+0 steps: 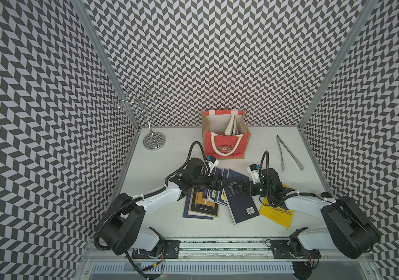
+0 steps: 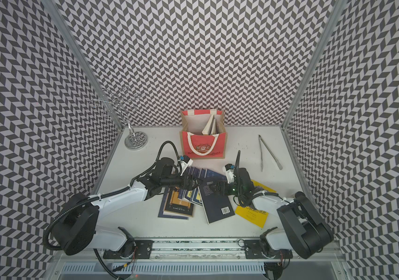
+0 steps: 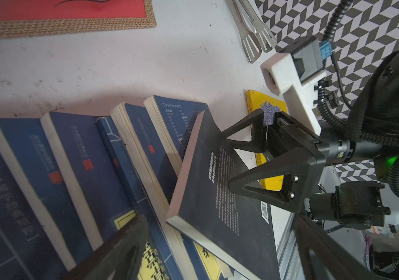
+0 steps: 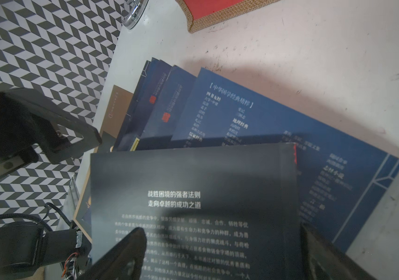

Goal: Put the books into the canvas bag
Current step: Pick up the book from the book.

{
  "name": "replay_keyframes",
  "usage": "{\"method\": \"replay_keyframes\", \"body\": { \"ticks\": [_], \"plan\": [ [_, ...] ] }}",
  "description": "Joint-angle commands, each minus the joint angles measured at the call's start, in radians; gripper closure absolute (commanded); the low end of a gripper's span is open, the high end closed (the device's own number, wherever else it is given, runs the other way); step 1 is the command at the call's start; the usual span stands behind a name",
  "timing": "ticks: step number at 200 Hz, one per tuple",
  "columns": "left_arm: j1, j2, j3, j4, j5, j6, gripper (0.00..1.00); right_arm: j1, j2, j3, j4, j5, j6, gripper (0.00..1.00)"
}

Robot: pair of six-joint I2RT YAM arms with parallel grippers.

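I will next lower my left gripper and pull it back slightly to bring its open fingers around the dark book's raised corner (image 3: pixel 171 215), because that corner stands clear above the navy books.
The canvas bag (image 1: pixel 226 145) (image 2: pixel 204 144) stands open at the back with a few books (image 1: pixel 232 126) upright inside. On the table lie several fanned navy books (image 3: pixel 72 150) (image 4: pixel 242 116), a tan-and-black one (image 1: pixel 203 206), a bright yellow one (image 1: pixel 276 214) and a dark book (image 1: pixel 242 208) (image 3: pixel 218 218) tilted against the navy ones. My left gripper (image 1: pixel 220 183) (image 3: pixel 218 254) is open, its fingers straddling the dark book's raised edge. My right gripper (image 1: pixel 242 188) (image 4: pixel 225 257) faces it, open over that book's cover (image 4: pixel 193 181). Neither holds anything.
Metal tongs (image 1: pixel 288 155) lie at the back right. A chrome wire stand (image 1: pixel 153 140) rises at the back left corner. Patterned walls close in three sides, and the arms' base rail (image 1: pixel 218 244) runs along the front edge.
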Motion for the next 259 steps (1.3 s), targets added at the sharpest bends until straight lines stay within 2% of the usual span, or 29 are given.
{"method": "replay_keyframes", "body": {
  "ticks": [1,71,111,157,203,238,259],
  "plan": [
    [0.002,0.01,-0.017,-0.007,0.038,0.002,0.1,0.022,0.003,0.005,0.072,-0.04,-0.014,0.04],
    [0.001,0.028,-0.04,-0.043,0.062,0.007,0.2,0.043,0.016,0.005,0.082,-0.033,-0.017,0.04],
    [-0.001,0.04,-0.04,-0.038,0.079,0.004,0.34,0.049,0.019,0.002,0.092,-0.042,-0.013,0.04],
    [-0.001,0.068,-0.02,-0.028,0.08,0.005,0.63,0.066,0.004,-0.002,0.095,-0.047,-0.025,0.04],
    [0.002,0.036,0.002,-0.056,0.042,0.005,1.0,0.069,-0.008,-0.006,0.095,-0.049,-0.023,0.04],
    [0.006,-0.038,0.045,-0.128,0.012,0.022,1.0,0.063,-0.049,0.018,0.055,-0.033,-0.019,0.04],
    [0.016,-0.108,0.091,-0.197,-0.006,0.031,1.0,0.034,-0.126,0.036,0.023,-0.023,0.006,0.03]
  ]
}}
